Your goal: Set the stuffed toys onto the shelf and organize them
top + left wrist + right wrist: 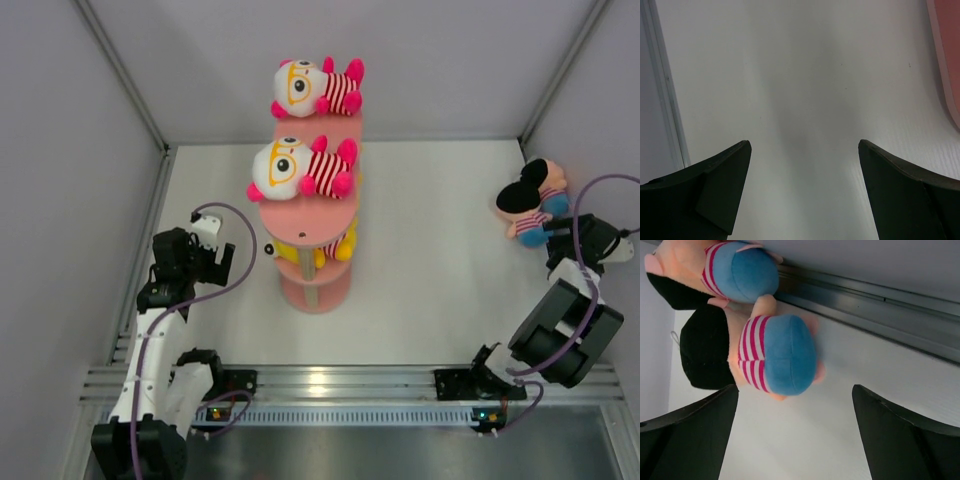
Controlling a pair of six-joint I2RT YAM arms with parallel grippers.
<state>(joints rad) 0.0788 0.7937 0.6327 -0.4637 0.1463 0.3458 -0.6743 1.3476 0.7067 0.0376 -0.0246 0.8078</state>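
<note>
The right gripper lowers in toward the nearer toy's blue trousers (790,355) next, as that rounded end faces its open fingers and the toy's head points away.
The salmon-pink shelf (312,290) stands mid-table. Two white-faced stuffed toys with orange glasses (315,88) lie on its top tier, and a yellow toy (342,243) shows on the tier below. Two black-haired toys in striped shirts and blue trousers (533,203) lie by the right wall. My right gripper (795,394) is open just short of the nearer one (782,355), with the other (742,270) behind it. My left gripper (804,146) is open over bare table, left of the shelf (946,55).
White walls with metal frame rails close in the table at the left, back and right. The right wall's rail (870,300) runs right behind the two toys. A metal rail (340,385) with the arm bases lines the near edge.
</note>
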